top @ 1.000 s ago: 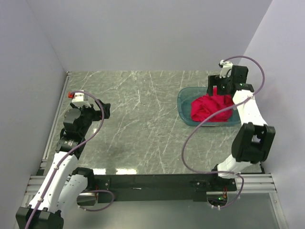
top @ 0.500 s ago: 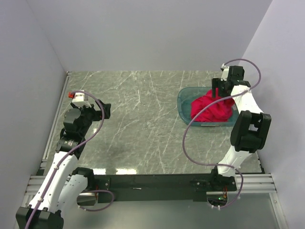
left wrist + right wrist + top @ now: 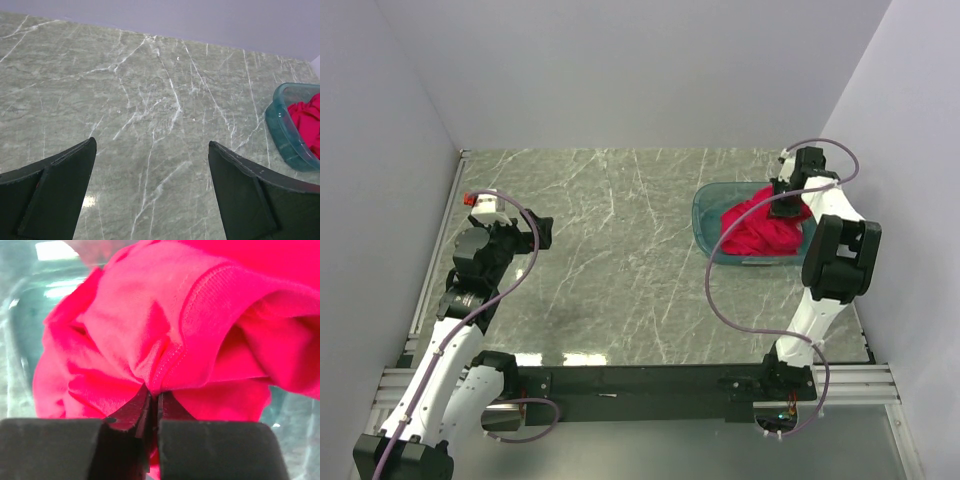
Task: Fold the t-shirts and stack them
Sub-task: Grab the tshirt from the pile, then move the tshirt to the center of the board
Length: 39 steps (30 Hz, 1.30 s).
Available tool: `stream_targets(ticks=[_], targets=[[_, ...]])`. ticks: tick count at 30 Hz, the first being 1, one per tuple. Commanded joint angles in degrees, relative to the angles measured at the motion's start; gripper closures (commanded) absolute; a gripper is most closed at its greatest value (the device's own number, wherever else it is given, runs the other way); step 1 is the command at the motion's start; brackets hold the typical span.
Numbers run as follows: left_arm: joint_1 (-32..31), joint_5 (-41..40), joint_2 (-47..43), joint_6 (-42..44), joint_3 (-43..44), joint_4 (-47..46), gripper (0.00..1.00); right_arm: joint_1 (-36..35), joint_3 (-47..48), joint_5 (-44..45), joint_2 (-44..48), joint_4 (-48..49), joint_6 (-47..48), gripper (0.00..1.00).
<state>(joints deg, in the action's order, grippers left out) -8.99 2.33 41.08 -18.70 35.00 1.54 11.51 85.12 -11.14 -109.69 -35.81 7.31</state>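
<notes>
My right gripper needs to lift up next, move the t-shirt (image 3: 757,226) left in the top view to the bare marble next to the bin and let go of it.
A crumpled bright pink t-shirt (image 3: 757,226) fills a clear teal bin (image 3: 703,222) at the table's far right. My right gripper (image 3: 786,207) is down in the bin and shut on a fold of the t-shirt (image 3: 170,335), the cloth pinched between its fingertips (image 3: 154,396). My left gripper (image 3: 152,165) hangs open over bare marble at the left side, with nothing between its fingers; the bin (image 3: 284,131) and a bit of the t-shirt (image 3: 306,120) show at its far right. How many shirts lie in the bin cannot be told.
The grey-green marble table (image 3: 610,250) has walls close on the left, back and right. A metal rail (image 3: 430,270) runs along its left edge. The black base bar (image 3: 650,378) of both arms spans the near edge.
My right gripper has dropped into the bin and closed on the pink cloth; a second ago it stood open above the bin's back rim. The left arm has not moved.
</notes>
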Motion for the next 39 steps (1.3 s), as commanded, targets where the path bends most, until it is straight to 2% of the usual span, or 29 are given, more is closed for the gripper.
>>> stream_targets(ticks=[1, 6, 9, 10, 11, 14, 15, 18, 22, 24, 27, 35, 39], targets=[[-0.3, 0.8, -0.6, 0.8, 1.6, -1.7, 0.01, 0.0, 0.3, -7.9, 7.2, -0.4, 0.6, 1.00], [-0.4, 1.3, -0.8, 0.8, 1.4, -2.0, 0.00, -7.8, 2.4, -8.6, 26.8, -0.1, 4.6, 1.00], [-0.4, 1.5, -0.6, 0.9, 1.6, -1.9, 0.01, -11.2, 14.2, -7.1, 30.4, -4.3, 4.2, 1.00], [-0.5, 1.3, -0.6, 0.9, 1.6, -1.9, 0.00, -11.2, 22.7, -7.4, 30.3, -7.1, 3.3, 1.00], [-0.5, 1.3, -0.7, 0.9, 1.6, -1.9, 0.01, -11.2, 27.0, -8.1, 29.9, -7.9, 2.9, 1.00], [-0.6, 1.4, -1.0, 0.9, 1.1, -2.1, 0.01, -12.8, 29.4, -13.0, 32.6, -3.2, 0.8, 1.00], [-0.7, 1.4, -1.1, 0.9, 1.0, -2.2, 0.01, -12.7, 31.6, -19.9, 32.3, -3.7, 0.0, 1.00], [-0.9, 2.4, -0.9, 1.3, 0.5, -2.9, 0.01, -14.0, 37.4, -33.3, 31.0, -1.6, -4.0, 1.00], [-0.9, 3.0, 0.0, 2.0, 0.6, -3.1, 0.01, -19.6, 42.7, -38.9, 29.8, 0.1, -5.7, 1.00], [-0.9, 2.7, 0.0, 2.3, 0.5, -3.1, 0.01, -21.8, 43.7, -39.3, 28.4, 1.6, -7.1, 1.00], [-1.0, 1.5, -1.1, 2.4, 0.0, -3.4, 0.01, -26.0, 44.4, -35.5, 26.1, 0.3, -7.8, 1.00], [-1.4, 0.0, -3.4, 2.9, -0.7, -3.7, 0.01, -33.2, 40.4, -25.4, 23.0, -3.0, -0.7, 1.00], [-1.5, 0.3, -3.9, 3.1, -0.7, -3.6, 0.01, -35.9, 37.7, -24.1, 23.3, -4.3, 2.6, 1.00]])
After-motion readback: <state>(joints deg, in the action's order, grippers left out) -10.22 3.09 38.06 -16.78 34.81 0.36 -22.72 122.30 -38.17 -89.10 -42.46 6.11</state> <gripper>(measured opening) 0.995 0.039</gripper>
